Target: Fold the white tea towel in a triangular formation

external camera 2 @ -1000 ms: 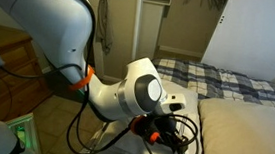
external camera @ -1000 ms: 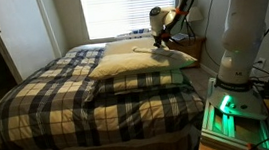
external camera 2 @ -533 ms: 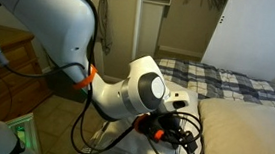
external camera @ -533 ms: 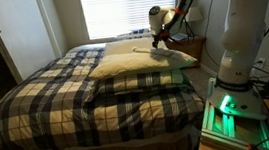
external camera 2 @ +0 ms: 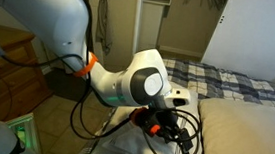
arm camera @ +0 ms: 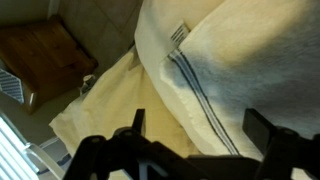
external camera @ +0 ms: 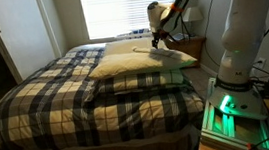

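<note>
Next, my gripper draws its open fingers back, turning, and down, as the near end of the white tea towel (external camera 2: 114,149) lies below it and back toward the base.
In the wrist view the white tea towel (arm camera: 235,70) lies under my gripper. It has thin blue stripes and a small tag near its upper edge, and it rests on a cream pillow (arm camera: 105,105). My gripper (arm camera: 200,125) hangs just above it, open, both dark fingers (arm camera: 138,122) wide apart with nothing between them. In both exterior views the gripper (external camera: 157,44) (external camera 2: 172,136) hovers over the pillows at the head of the bed. In an exterior view my own arm (external camera 2: 137,82) hides most of the towel.
Two cream pillows (external camera: 139,69) are stacked on the plaid bedspread (external camera: 67,97). A wooden nightstand (arm camera: 40,55) (external camera: 196,48) stands beside the bed, below the window (external camera: 118,11). The robot's base (external camera: 239,64) is at the bedside. A closet door (external camera 2: 247,31) is behind.
The jaws have gone from nearly shut to wide open, letting go of the towel, and the gripper has lifted slightly off the pillow.
</note>
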Motion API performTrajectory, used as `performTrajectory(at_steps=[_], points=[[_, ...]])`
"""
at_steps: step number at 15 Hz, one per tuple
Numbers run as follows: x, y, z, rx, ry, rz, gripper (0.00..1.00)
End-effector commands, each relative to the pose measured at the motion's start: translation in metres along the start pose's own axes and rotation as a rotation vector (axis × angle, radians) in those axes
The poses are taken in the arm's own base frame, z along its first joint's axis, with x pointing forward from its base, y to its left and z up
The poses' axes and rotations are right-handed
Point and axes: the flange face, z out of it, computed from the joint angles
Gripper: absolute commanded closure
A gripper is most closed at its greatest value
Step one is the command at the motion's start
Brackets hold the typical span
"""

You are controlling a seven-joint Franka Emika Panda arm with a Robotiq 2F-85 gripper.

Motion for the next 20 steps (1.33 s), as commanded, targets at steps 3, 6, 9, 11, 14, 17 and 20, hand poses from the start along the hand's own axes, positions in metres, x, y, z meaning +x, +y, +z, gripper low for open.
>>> performTrajectory(at_steps=[3,6,9,11,14,17,20], points=[[-0.03,-0.006,-0.044,0.196,-0.159,0.002,0.0],[-0.045,-0.001,-0.065,0.278,-0.244,0.008,0.0],[-0.062,0.004,-0.08,0.314,-0.331,0.012,0.0],[-0.075,0.003,-0.084,0.338,-0.38,0.012,0.0],[-0.092,-0.008,-0.086,0.389,-0.439,-0.004,0.0],[-0.103,-0.025,-0.084,0.44,-0.475,-0.032,0.0],[-0.109,-0.039,-0.08,0.463,-0.499,-0.051,0.0]])
